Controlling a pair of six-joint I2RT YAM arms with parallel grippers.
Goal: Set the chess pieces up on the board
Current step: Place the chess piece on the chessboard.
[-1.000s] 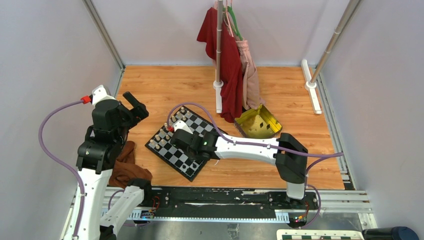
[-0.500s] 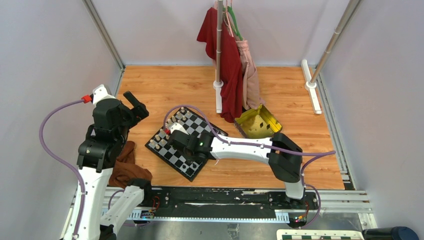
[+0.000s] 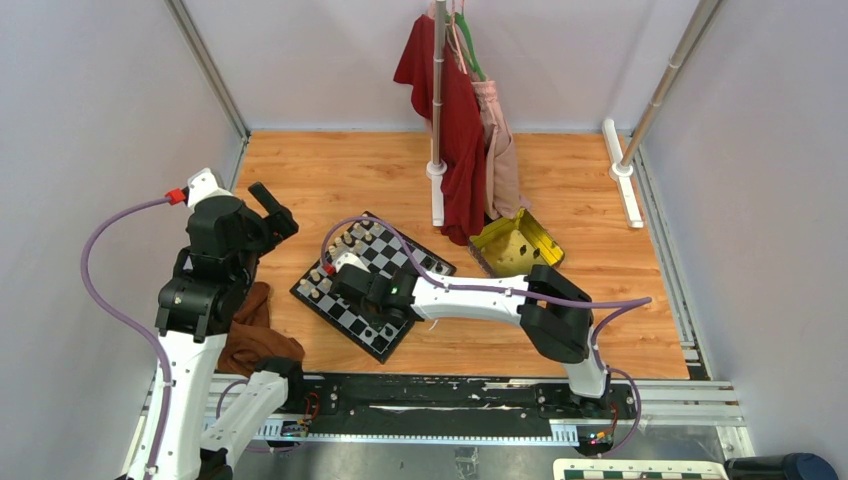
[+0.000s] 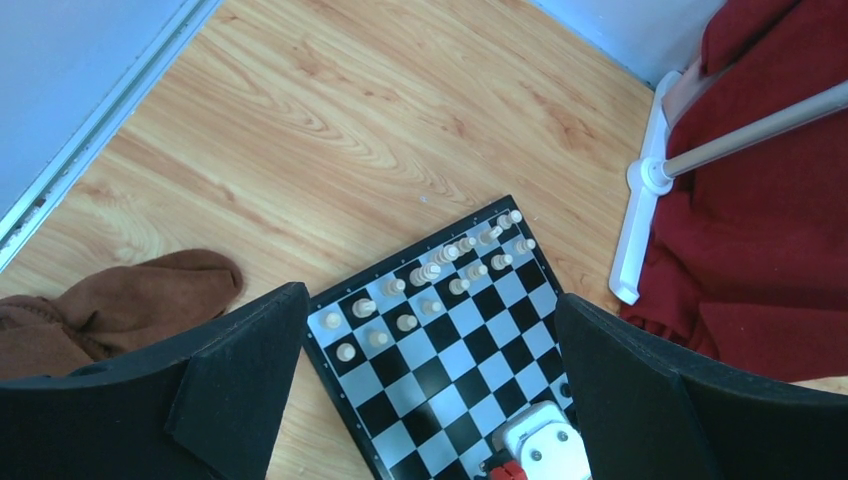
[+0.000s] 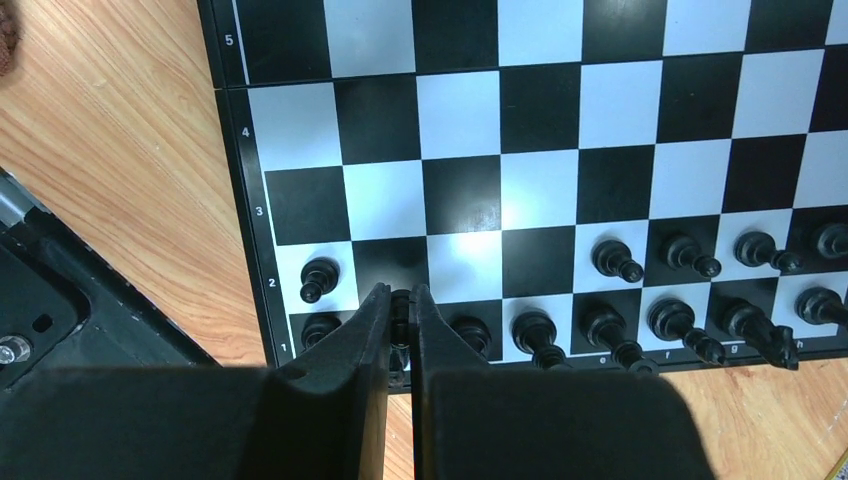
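Observation:
My right gripper comes down onto the dark square (image 5: 391,264) beside the front row's end black piece next and releases the held black piece, since that square is still empty.
The board (image 3: 352,318) lies tilted on the wooden floor, and also shows in the left wrist view (image 4: 440,350) and the right wrist view (image 5: 460,130). Cream pieces (image 3: 325,272) stand in two rows along its far-left side (image 4: 430,272). Black pieces (image 5: 680,320) partly fill rows 1 and 2 on the opposite side. My right gripper (image 5: 400,305) is shut on a black piece (image 5: 400,312), low over the b squares of rows 1 and 2. In the top view it (image 3: 352,290) hangs over the board's near-left part. My left gripper (image 4: 430,400) is open and empty, high above the board's left (image 3: 268,205).
A gold tray (image 3: 520,245) lies right of the board. A clothes rack with a red garment (image 3: 450,120) stands behind it, with a white foot (image 3: 622,170) at far right. A brown cloth (image 3: 255,335) lies left of the board, beside the left arm.
My right arm has moved left across the board toward its near-left corner, still shut on the black piece. The left arm has barely moved.

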